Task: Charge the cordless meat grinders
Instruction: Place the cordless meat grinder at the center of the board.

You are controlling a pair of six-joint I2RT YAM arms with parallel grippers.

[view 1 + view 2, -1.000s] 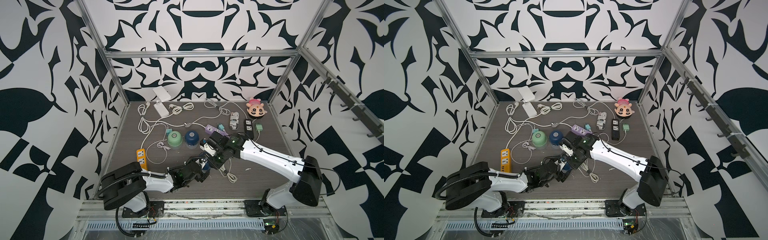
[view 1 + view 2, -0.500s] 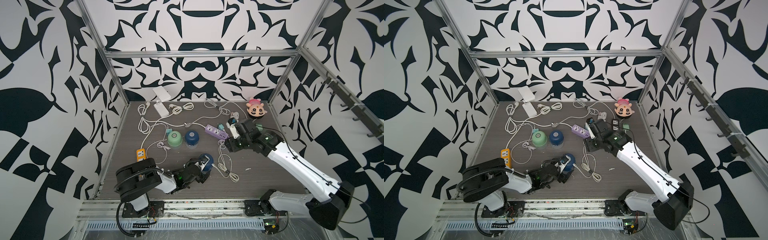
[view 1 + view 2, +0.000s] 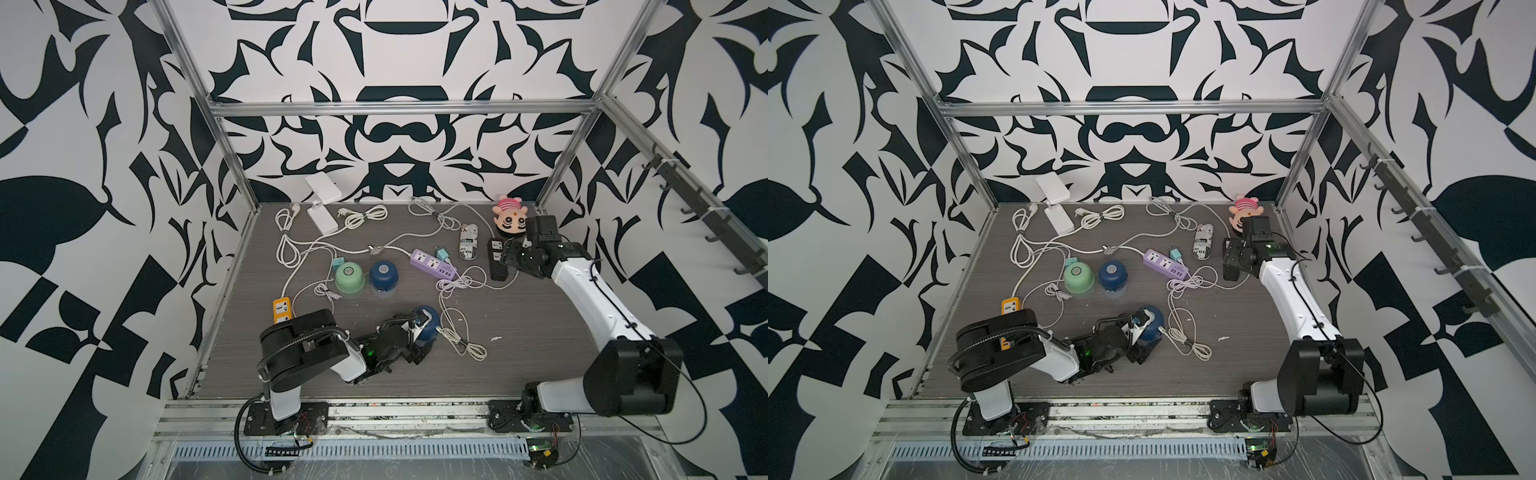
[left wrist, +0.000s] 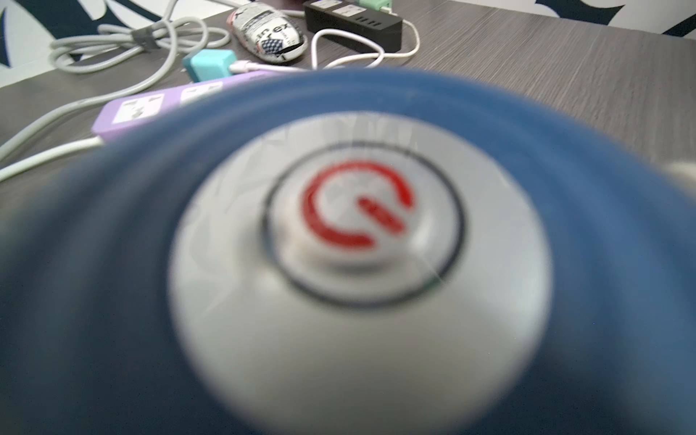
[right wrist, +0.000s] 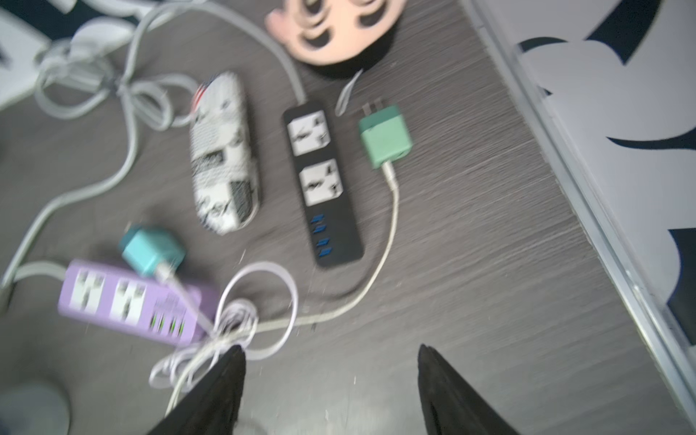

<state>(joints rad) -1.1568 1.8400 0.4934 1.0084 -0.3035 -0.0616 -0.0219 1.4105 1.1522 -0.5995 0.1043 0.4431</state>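
The green adapter's body (image 5: 387, 139) is below and outward of the right gripper's open fingers, so the right gripper should move outward and down until they are on both sides of it.
A navy blue meat grinder (image 3: 428, 320) lies tilted near the table's front middle, and my left gripper (image 3: 419, 334) is shut on it. Its grey top button (image 4: 361, 222) with a red power symbol fills the left wrist view and hides the jaws. A mint green grinder (image 3: 350, 277) and a second navy grinder (image 3: 383, 275) stand upright side by side further back. At the back right my right gripper (image 5: 331, 361) hangs open and empty over bare table, just short of the black power strip (image 5: 324, 184). A coiled white cable (image 3: 459, 343) lies right of the held grinder.
A purple power strip (image 3: 432, 266) with a teal adapter (image 5: 150, 250) beside it lies mid-table. A green adapter (image 5: 384, 141) lies beside the black strip. Pink plush toy (image 3: 510, 218), newsprint pouch (image 3: 468, 242), orange strip (image 3: 281, 309) and loose white cords surround them. The frame rail (image 5: 587, 211) runs close by.
My right arm has swung away from the held grinder to the back right corner, and its jaws have opened wider. The left gripper and its grinder have shifted slightly to the right.
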